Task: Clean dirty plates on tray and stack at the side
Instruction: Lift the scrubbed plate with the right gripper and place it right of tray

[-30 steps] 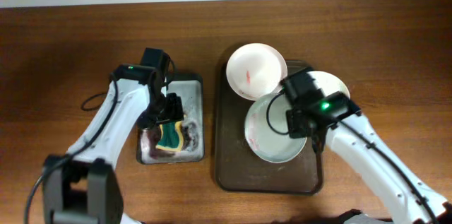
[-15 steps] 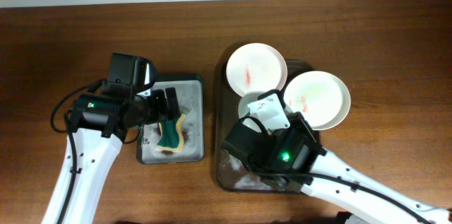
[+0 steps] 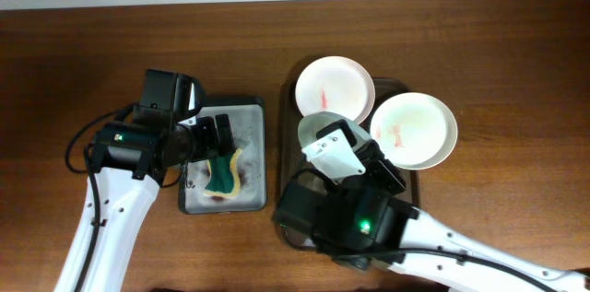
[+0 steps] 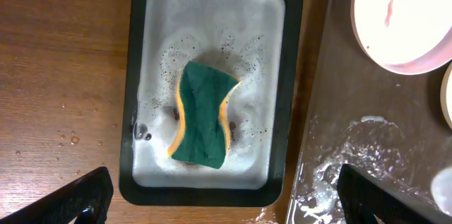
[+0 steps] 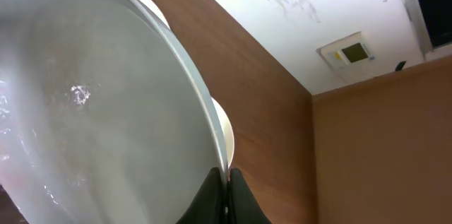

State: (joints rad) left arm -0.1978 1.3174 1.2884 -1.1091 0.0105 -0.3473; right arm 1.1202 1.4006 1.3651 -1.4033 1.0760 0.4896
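Note:
To the right in the overhead view, then down to the bare table beside the tray, my right gripper will bring its plate, then release it, since it looks clean.
My right gripper (image 5: 227,181) is shut on the rim of a white plate (image 5: 92,111) and holds it tilted, high above the dark brown tray (image 3: 289,149). Only a sliver of this plate (image 3: 315,130) shows in the overhead view, under my right arm (image 3: 355,211). Two more plates with red smears lie flat: one (image 3: 334,89) at the tray's far end, one (image 3: 413,129) at its right edge. My left gripper (image 4: 226,206) is open and empty above the small tray; it also shows in the overhead view (image 3: 219,135).
A green and yellow sponge (image 4: 203,114) lies in soapy water in the smaller dark tray (image 4: 212,197), left of the big tray. Foam and water streak the big tray's floor (image 4: 367,153). Bare wooden table lies all around.
My right arm has lifted the plate off the tray, tilting it and rising toward the overhead camera. My left gripper rose away from the sponge, then held still.

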